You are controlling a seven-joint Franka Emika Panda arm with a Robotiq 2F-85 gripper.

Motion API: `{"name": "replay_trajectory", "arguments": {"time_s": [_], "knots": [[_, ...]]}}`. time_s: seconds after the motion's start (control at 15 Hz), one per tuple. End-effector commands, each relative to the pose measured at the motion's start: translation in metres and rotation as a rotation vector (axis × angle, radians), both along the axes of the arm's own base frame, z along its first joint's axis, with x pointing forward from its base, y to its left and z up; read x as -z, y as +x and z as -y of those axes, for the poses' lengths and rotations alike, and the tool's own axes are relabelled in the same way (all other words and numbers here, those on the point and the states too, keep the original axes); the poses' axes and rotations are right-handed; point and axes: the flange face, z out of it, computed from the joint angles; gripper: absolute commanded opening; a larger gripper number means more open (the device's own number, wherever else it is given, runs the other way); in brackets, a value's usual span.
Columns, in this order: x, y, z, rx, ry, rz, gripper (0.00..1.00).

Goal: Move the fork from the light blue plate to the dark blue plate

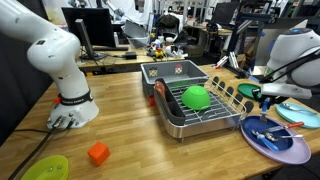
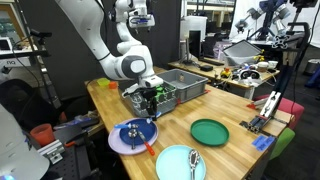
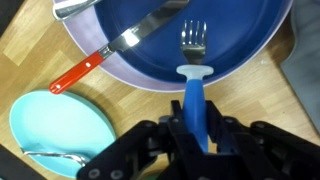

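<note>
The gripper needs to lower the fork's teeth onto the deep blue centre of the dark blue plate before it opens.
My gripper is shut on the blue handle of the fork and holds it above the dark blue plate. The silver tines hang over the plate's deep blue centre. The light blue plate lies on the wood at the lower left, apart from the fork. In both exterior views the gripper hangs over the dark blue plate. The light blue plate lies beside it.
A red-handled knife lies on the dark blue plate. A spoon lies in the light blue plate. A dish rack holds a green bowl. A dark green plate, a yellow-green plate and an orange block lie on the table.
</note>
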Motion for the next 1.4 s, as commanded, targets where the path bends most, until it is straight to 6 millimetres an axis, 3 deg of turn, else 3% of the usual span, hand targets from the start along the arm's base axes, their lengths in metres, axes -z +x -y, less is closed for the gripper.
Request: {"name": "replay_trajectory", "arguments": {"time_s": [0.0,0.8,1.33], "knots": [[0.006,0.002,-0.004,-0.078,0.087,-0.05,0.07],[0.017,0.015,0.015,-0.091,0.223,-0.132,0.07],[0.037,0.028,0.021,-0.055,0.233,-0.142,0.07]]}}
